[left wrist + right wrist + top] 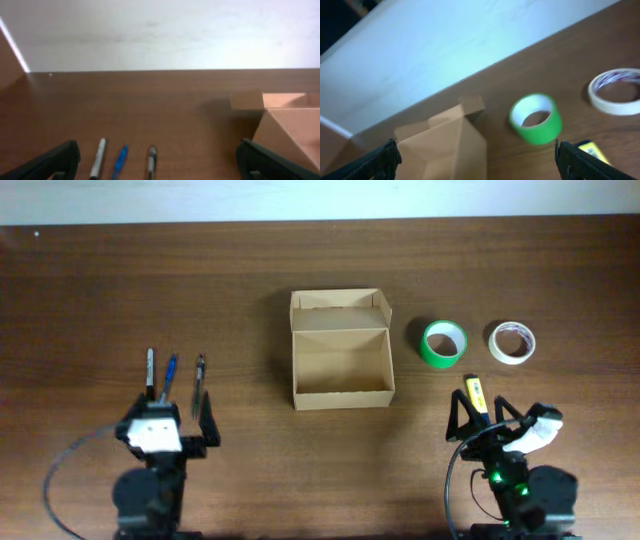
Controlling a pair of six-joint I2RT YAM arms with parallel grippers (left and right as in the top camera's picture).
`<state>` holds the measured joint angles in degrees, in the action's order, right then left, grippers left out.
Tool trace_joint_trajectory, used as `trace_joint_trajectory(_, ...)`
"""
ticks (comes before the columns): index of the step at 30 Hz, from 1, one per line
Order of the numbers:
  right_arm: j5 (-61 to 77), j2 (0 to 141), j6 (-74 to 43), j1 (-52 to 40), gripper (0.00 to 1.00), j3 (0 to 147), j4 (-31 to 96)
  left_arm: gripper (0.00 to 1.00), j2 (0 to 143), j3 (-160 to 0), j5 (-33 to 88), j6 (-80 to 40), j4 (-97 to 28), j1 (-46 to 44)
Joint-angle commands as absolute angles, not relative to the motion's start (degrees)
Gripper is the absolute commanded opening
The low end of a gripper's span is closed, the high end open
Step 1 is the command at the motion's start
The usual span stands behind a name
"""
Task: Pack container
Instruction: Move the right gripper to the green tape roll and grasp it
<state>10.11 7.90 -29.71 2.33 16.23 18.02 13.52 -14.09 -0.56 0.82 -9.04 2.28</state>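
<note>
My right gripper moves outward next, tilting down, onto the green tape roll's side by the white tape roll, because the green tape roll's open hole leaves room for a finger.
The container, a tan cardboard box, stands open at the table's middle, its flap lid folded back and nothing showing inside. A green tape roll and a white tape roll lie to its right. Three pens lie at the left. My left gripper is open and empty just in front of the pens; the box is to its right. My right gripper is open, with a yellow and black object lying by its fingers. The right wrist view shows the box, the green roll, the white roll and the yellow object.
A pale wall runs along the table's far edge. Bare brown tabletop lies between the two arms in front of the box.
</note>
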Motion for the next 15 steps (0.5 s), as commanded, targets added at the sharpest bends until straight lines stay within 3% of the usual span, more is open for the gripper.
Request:
trace_joint_trajectory(1,14.8,19.4,-25.2,2.7,0.99,28.4,23.4,0.99,25.6,-24.4,-2.9,2.3,-12.2,2.4)
trace_joint_trajectory(8,14.3,52.3,-12.1,2.7,0.99,67.1,51.1,0.99,54.5,-46.4,-0.6,4.8,-18.0,5.7)
trace_joint_trajectory(15,14.2,75.9,-11.7,2.7,0.99,98.0,67.5,0.99,77.0,-64.6,13.5,4.8,-25.6,9.9)
